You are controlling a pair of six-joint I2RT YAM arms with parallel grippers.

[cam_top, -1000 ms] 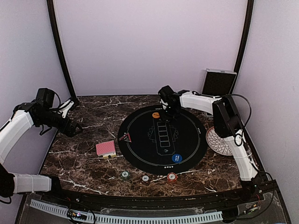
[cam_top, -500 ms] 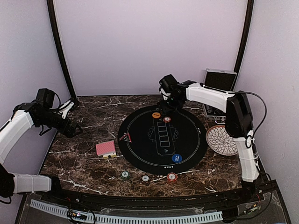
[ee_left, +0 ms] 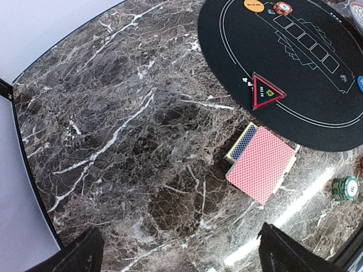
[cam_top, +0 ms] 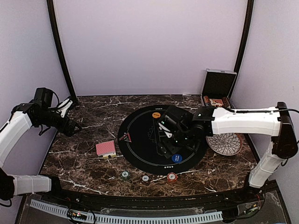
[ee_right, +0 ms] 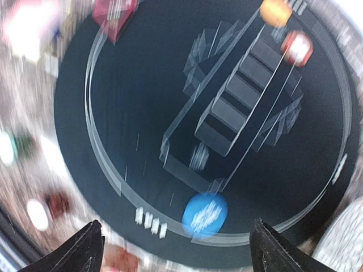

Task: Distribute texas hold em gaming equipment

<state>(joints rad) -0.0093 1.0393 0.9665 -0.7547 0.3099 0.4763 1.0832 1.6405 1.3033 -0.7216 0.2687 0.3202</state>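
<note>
My right gripper has its open fingers above the black mat, and the red chips (cam_top: 172,177) are beyond the mat's front edge, so next it needs to come back and down around them to close.
A black round mat (cam_top: 140,154) lies mid-table. On its far edge an orange button disc (cam_top: 156,115) lies beside a red chip (ee_right: 297,47), both also in the left wrist view (ee_left: 254,5). A blue button disc (cam_top: 176,158) lies near the mat's front and is blurred in the right wrist view (ee_right: 205,214). My right gripper (cam_top: 167,140) hovers over the mat's middle, open and empty (ee_right: 178,249). A red-backed card deck (cam_top: 106,148) lies left of the mat. My left gripper (cam_top: 70,127) is open and empty above bare marble (ee_left: 184,255), with the deck (ee_left: 262,164) ahead of it.
Green (cam_top: 124,175), black (cam_top: 145,178) and red (cam_top: 172,177) chips sit in a row near the front edge. A red triangle marker (cam_top: 124,137) lies on the mat's left edge. A white patterned plate (cam_top: 225,143) is at the right, and an open black case (cam_top: 217,88) at the back right.
My right gripper left the red chip beside the orange disc at the mat's far edge, lifted, and swung back toward the near side over the mat's middle. The left arm barely moved.
</note>
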